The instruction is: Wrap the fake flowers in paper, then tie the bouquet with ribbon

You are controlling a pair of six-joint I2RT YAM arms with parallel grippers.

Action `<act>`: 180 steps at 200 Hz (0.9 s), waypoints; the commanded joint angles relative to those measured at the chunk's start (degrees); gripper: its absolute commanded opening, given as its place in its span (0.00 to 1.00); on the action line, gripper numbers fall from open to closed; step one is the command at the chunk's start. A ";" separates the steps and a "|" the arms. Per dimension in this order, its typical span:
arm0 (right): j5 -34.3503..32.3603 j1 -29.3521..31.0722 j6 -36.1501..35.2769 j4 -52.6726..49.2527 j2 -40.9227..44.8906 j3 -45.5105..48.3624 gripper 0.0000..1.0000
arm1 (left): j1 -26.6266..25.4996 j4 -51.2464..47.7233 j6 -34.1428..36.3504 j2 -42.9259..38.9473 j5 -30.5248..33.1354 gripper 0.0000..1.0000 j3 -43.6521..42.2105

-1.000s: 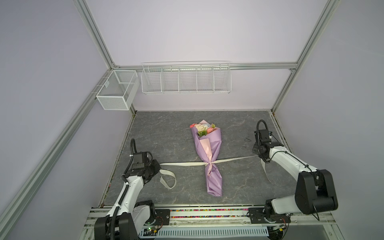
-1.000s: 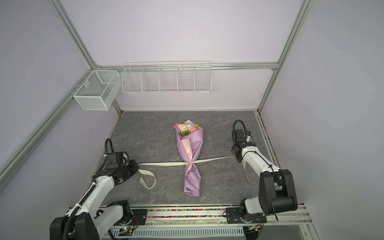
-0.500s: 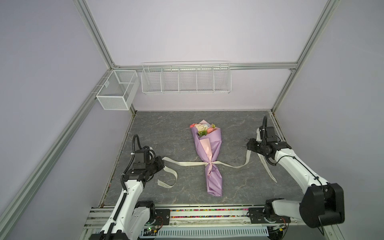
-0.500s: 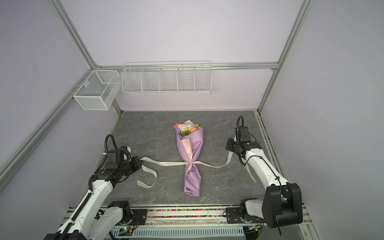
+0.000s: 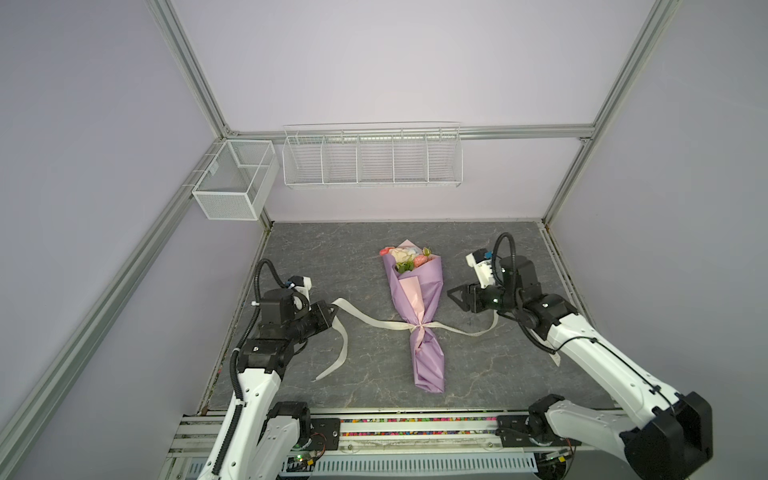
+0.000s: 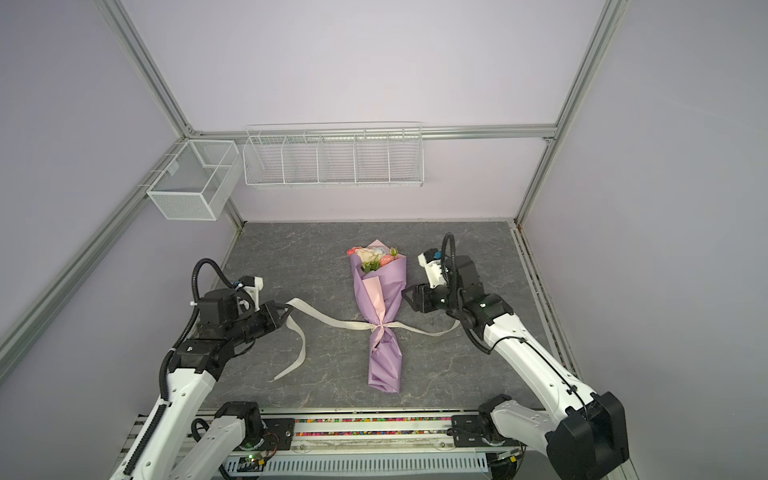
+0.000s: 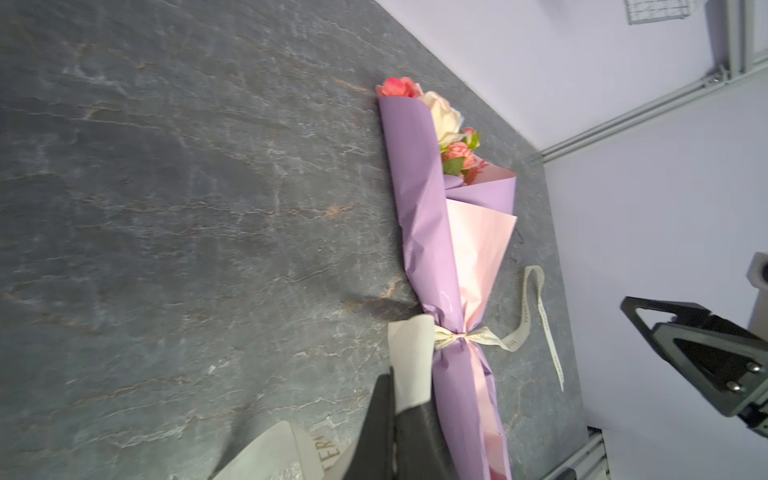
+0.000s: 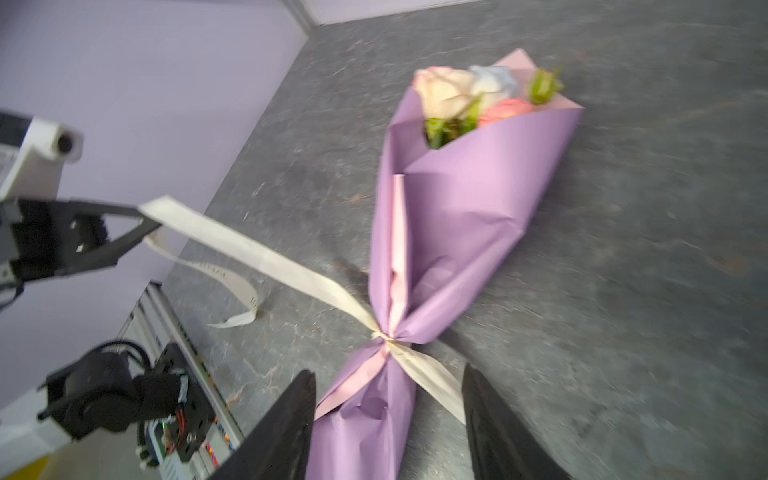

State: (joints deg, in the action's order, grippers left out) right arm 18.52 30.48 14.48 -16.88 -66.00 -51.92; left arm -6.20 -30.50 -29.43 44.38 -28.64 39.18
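Observation:
My left gripper eases slightly toward the bouquet's narrow waist [image 5: 420, 325] [image 7: 461, 337] next and releases the held ribbon short of it, because the ribbon stretches nearly straight from the knot.
The bouquet of fake flowers [image 5: 405, 258] [image 6: 372, 257] lies mid-table in lilac and pink wrapping paper [image 5: 415, 291], heads toward the back wall. A cream ribbon [image 5: 374, 322] [image 8: 249, 249] is knotted round its narrow waist. My left gripper [image 5: 332, 309] [image 6: 286, 309] [image 7: 392, 399] is shut on the ribbon's left length, held off the table left of the bouquet. My right gripper [image 5: 455, 299] [image 6: 405, 297] [image 8: 387, 370] hovers open just right of the wrap, nothing between its fingers. The ribbon's right length [image 7: 536, 307] lies slack on the table.
A white wire rack [image 5: 372, 156] hangs on the back wall and a mesh box [image 5: 232, 183] on the left frame. Enclosure walls close in both sides. The arms' base rail [image 5: 415, 428] runs along the front edge. The ribbon's left tail [image 5: 343, 353] curls forward on the table.
My right gripper has opened and let go of the ribbon's right length, which now lies slack. Both grippers have moved inward toward the bouquet, and the once taut ribbon sags.

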 commanded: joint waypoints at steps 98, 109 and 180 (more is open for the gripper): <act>-19.28 26.72 -34.92 14.71 -33.07 -12.40 0.76 | -4.17 -2.76 -0.98 -0.71 -4.12 0.00 4.79; -18.09 26.71 -34.77 15.91 -35.31 -13.66 0.76 | -4.17 -3.15 -0.82 -0.79 -4.22 0.00 4.79; -21.31 26.85 -32.49 23.06 -38.62 -12.77 0.31 | -4.19 -4.97 0.57 -0.87 -2.25 0.00 4.73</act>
State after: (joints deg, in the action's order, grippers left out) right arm -1.06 57.17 -18.00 1.34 -106.21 -66.50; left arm -10.15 -33.10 -30.09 44.10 -32.38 42.28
